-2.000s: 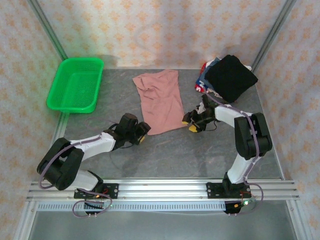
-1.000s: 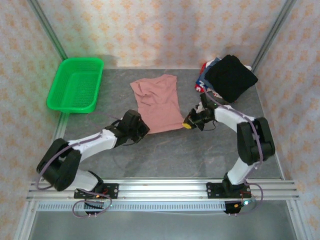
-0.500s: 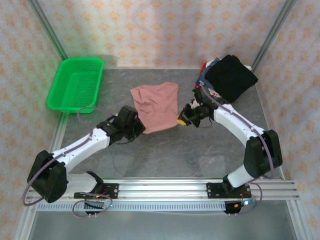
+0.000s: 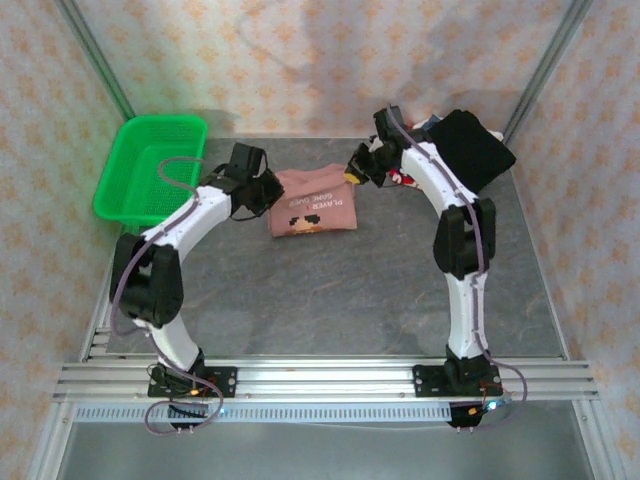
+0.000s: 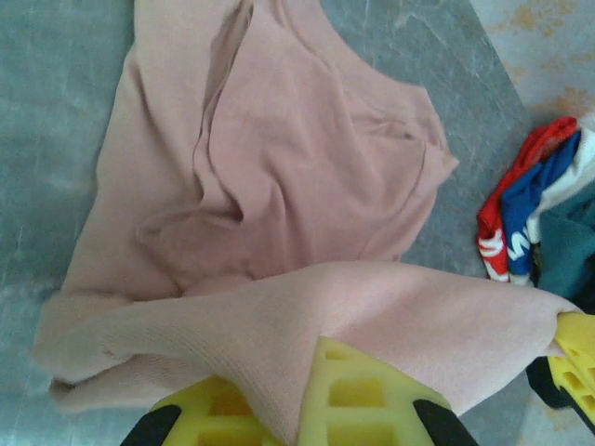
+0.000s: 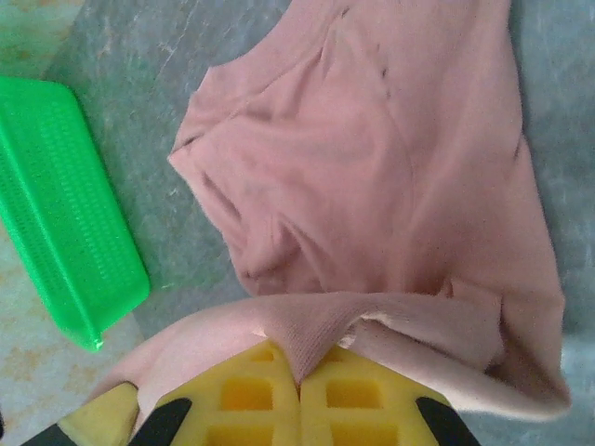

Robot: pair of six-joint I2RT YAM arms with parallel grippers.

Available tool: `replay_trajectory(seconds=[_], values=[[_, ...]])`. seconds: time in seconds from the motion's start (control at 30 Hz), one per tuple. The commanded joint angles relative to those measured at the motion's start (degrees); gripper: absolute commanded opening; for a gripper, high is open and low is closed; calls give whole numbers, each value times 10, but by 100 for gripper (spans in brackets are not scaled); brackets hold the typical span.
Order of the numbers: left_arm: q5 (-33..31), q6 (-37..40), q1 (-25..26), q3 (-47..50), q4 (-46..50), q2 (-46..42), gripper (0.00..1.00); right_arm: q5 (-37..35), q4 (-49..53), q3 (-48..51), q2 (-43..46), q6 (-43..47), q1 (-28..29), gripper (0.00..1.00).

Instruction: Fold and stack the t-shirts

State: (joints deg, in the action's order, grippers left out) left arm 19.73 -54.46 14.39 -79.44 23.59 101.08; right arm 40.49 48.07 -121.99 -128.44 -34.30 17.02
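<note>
I should next carry the shirt's corner outward and down in my left gripper, onto the shirt's still uncovered far end [image 5: 218, 51]. Then I should let go of the shirt's corner.
The dusty-pink t-shirt [image 4: 310, 205] lies mid-table, folded over on itself, its pixel-face print facing up. My left gripper [image 4: 268, 190] is shut on the shirt's left corner, and my right gripper [image 4: 355, 172] is shut on its right corner. In the left wrist view the pink cloth [image 5: 297, 167] drapes over my yellow fingers [image 5: 353, 390], pinched at the gripper [image 5: 299, 409]. The right wrist view shows the same hem [image 6: 372, 167] clamped in the gripper [image 6: 299, 381]. A black t-shirt [image 4: 465, 150] tops a pile of printed shirts [image 4: 408, 135] at the back right.
A green mesh basket [image 4: 150, 168] stands at the back left, also seen as the basket [image 6: 56, 204] in the right wrist view. Red, blue and white shirts [image 5: 521, 214] lie just right of the pink one. Metal frame posts and papered walls close in the table.
Both grippers have carried the pink shirt's near hem to the far side, folding it in half. The print now faces up. Both arms stretched far forward.
</note>
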Motion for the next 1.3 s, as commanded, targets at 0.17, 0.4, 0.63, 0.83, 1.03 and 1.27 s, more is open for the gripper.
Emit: replay_trajectory(seconds=[0.17,0.4,0.63,0.83,1.03,1.27], values=[[12,61,-43,-136,41,167,0,-13,82,-254,-194,6,-37,0],[35,43,-73,-269,14,274,49,51,-174,-269,-266,-134,-69,52],[10,39,-107,-344,65,186,100,-7,2,-250,-147,44,-80,69],[40,71,-111,-246,56,99,100,6,7,-8,-25,129,-62,72],[84,114,-83,-91,-20,30,100,3,-47,57,-33,169,-34,75],[82,103,-64,75,-109,-58,100,-24,0,-61,-136,202,-16,76]])
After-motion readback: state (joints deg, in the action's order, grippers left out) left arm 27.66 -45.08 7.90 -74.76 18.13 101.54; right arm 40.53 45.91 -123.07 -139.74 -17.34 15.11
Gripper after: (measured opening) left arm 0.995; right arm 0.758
